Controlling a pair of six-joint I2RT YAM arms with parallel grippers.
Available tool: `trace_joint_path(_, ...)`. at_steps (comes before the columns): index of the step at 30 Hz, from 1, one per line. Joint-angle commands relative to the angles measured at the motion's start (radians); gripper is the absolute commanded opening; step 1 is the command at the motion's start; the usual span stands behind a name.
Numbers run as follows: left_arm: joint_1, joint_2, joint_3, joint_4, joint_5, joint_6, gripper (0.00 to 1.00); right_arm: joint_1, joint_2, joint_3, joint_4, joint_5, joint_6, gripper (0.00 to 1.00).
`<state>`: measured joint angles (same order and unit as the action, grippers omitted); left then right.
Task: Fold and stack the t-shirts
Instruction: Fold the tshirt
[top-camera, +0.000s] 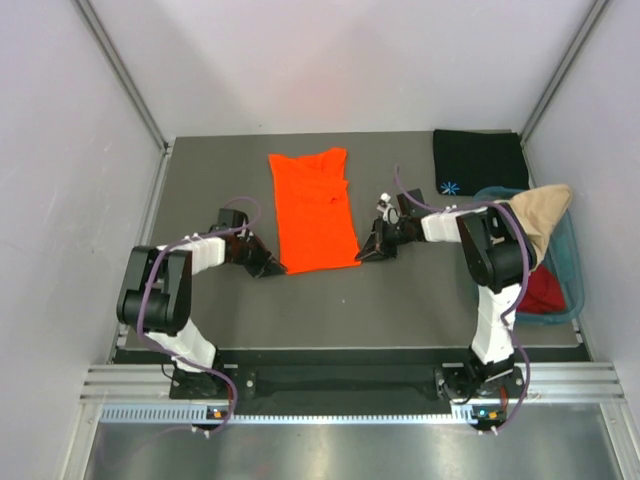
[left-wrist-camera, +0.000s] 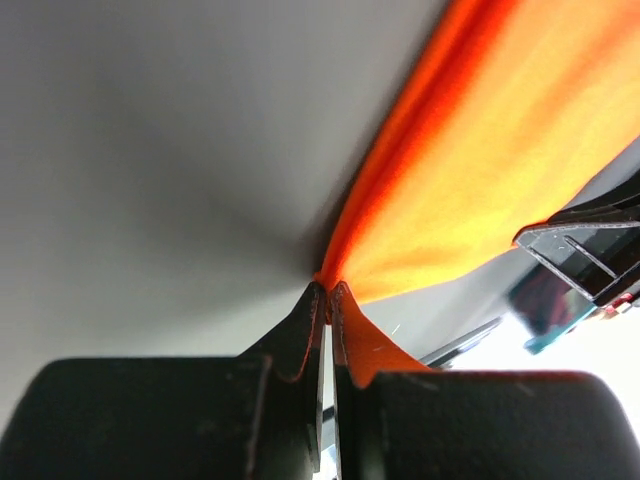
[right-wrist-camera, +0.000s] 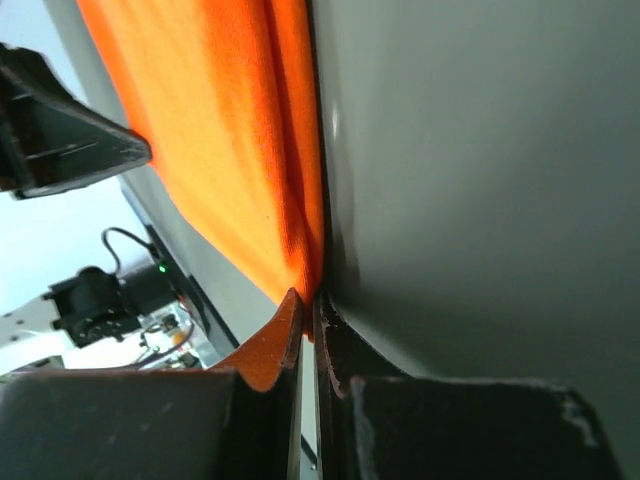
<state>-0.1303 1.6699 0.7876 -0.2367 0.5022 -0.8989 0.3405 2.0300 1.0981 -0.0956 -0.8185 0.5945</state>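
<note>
The orange t-shirt's near corner goes up and outward in my left gripper over the t-shirt's far end next for release. The orange t-shirt still lies as a long strip.
The orange t-shirt lies on the grey table, folded into a long strip running front to back. My left gripper is shut on its near left corner. My right gripper is shut on its near right corner. The black t-shirt with a light-blue star lies folded at the back right. The beige t-shirt hangs over the rim of the teal tub. The dark red t-shirt lies inside the tub.
The teal tub stands at the table's right edge, beside the right arm. White walls close in the table at the back and both sides. The table's front edge runs along a metal rail.
</note>
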Motion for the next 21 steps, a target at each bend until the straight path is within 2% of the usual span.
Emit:
trace_joint_path(1, -0.022, -0.133, -0.059, -0.076, -0.063, 0.066, 0.0, 0.046, -0.131, -0.088, -0.007, 0.062, -0.026, 0.0)
trace_joint_path(11, -0.077, -0.611, -0.26, -0.323, -0.087, 0.048, 0.0, 0.207, -0.503, -0.429, 0.074, 0.189, 0.12, 0.0)
trace_joint_path(16, -0.133, -0.879, -0.338, -0.437, -0.054, -0.041, 0.0, 0.333, -0.744, -0.61, 0.134, 0.263, 0.277, 0.0)
trace_joint_path(21, -0.157, -1.153, -0.338, -0.633, -0.067, -0.101, 0.0, 0.462, -0.96, -0.681, 0.062, 0.366, 0.376, 0.0)
